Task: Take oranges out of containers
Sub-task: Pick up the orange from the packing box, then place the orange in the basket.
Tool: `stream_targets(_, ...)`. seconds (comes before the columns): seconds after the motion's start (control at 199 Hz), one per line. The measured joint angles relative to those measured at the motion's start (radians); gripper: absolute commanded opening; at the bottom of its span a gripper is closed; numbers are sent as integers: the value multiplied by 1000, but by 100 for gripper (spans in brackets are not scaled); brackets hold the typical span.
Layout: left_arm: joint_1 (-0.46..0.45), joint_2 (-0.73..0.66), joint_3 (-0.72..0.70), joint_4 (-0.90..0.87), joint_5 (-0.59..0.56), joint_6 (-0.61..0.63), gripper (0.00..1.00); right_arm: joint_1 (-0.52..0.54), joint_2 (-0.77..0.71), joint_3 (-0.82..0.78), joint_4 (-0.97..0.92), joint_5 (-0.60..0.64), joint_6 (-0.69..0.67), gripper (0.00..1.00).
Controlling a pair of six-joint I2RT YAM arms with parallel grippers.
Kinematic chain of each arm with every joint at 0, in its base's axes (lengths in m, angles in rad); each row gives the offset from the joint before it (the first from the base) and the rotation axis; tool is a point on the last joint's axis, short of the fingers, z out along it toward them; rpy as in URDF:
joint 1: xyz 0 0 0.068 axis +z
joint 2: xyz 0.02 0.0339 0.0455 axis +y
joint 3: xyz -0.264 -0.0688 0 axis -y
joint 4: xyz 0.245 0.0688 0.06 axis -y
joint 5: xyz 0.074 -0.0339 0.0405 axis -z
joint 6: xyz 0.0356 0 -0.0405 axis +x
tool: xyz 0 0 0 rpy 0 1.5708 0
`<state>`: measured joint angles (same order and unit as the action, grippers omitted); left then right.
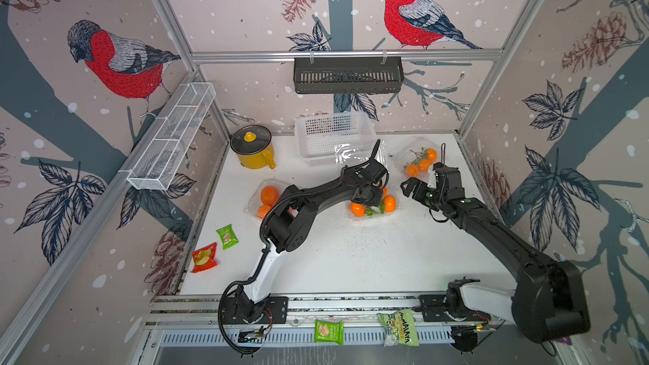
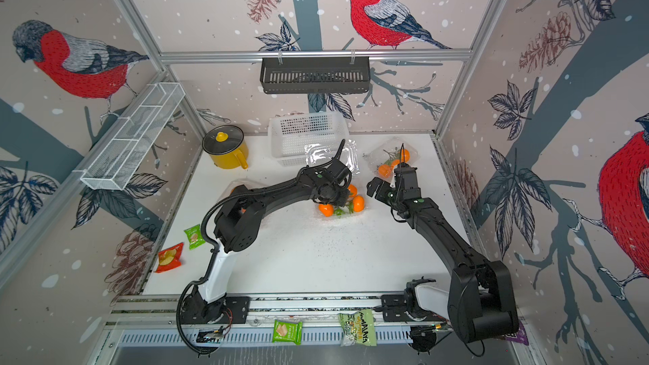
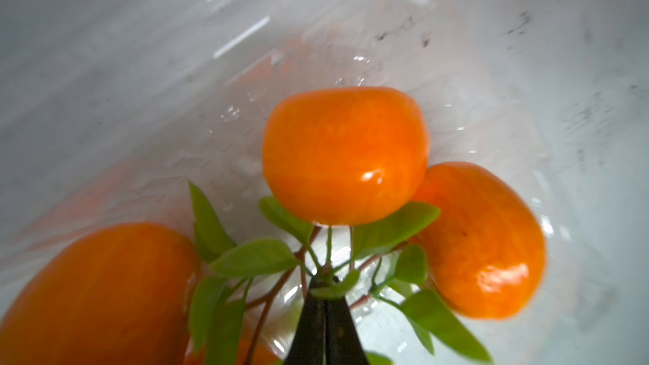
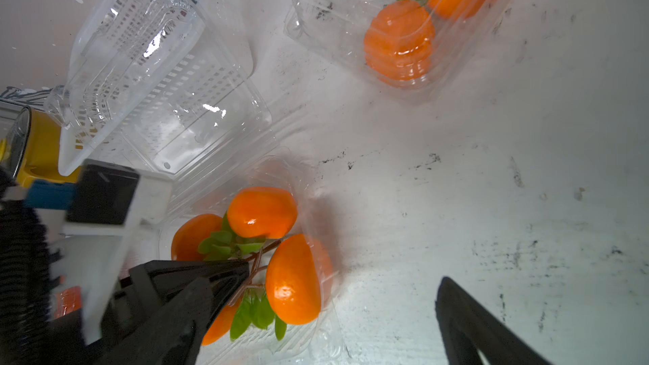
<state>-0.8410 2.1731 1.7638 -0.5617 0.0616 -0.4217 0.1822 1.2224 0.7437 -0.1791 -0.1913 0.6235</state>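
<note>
I need to lift the stem in my left gripper next, move it outward over the white basket's end (image 1: pixel 315 132) by the yellow pot and release it, as the basket is empty.
My left gripper (image 3: pixel 325 280) is shut on the green leafy stem (image 3: pixel 326 268) that joins several small oranges (image 3: pixel 346 156) lying in the open middle container (image 1: pixel 373 218). In both top views it reaches down among them (image 1: pixel 368 198). That container's clear lid (image 1: pixel 353 156) leans back against the basket. My right gripper (image 1: pixel 416 187) hangs open just right of this container, with nothing between its fingers (image 4: pixel 470 321). A closed container (image 1: pixel 418 159) at the back right holds leafy oranges (image 1: pixel 412 170). Another container (image 1: pixel 254 201) on the left holds larger plain oranges (image 1: pixel 269 194), partly hidden by my left arm.
A white perforated basket (image 1: pixel 333 135) and a yellow lidded pot (image 1: pixel 252 149) stand at the back. Green (image 1: pixel 226 237) and red (image 1: pixel 203 258) snack packets lie at the left edge. A black basket (image 1: pixel 347 75) hangs on the back wall.
</note>
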Motion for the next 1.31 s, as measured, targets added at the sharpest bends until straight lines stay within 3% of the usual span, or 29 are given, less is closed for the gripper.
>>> stream_targets(0.347,34,-93,138,-43,55,-2,0,-11,-6,21,-3,-35,-4,100)
stream_targets(0.498,75,-134,176,-88,82,-1,0,33,-7,70,-1,-63,-26,100)
stream_targets(0.704,222,-214,211,-97,116,2,0,167,27,182,18,-65,-57,100)
stream_targets(0.885,425,-240,171,-7,130,-21,0,263,123,290,42,-42,-77,100)
stream_targets(1.031,557,-172,178,79,171,-72,0,313,171,349,56,-36,-77,100)
stream_targets(1.307,616,109,409,123,212,-104,0,347,180,323,74,-13,-73,100)
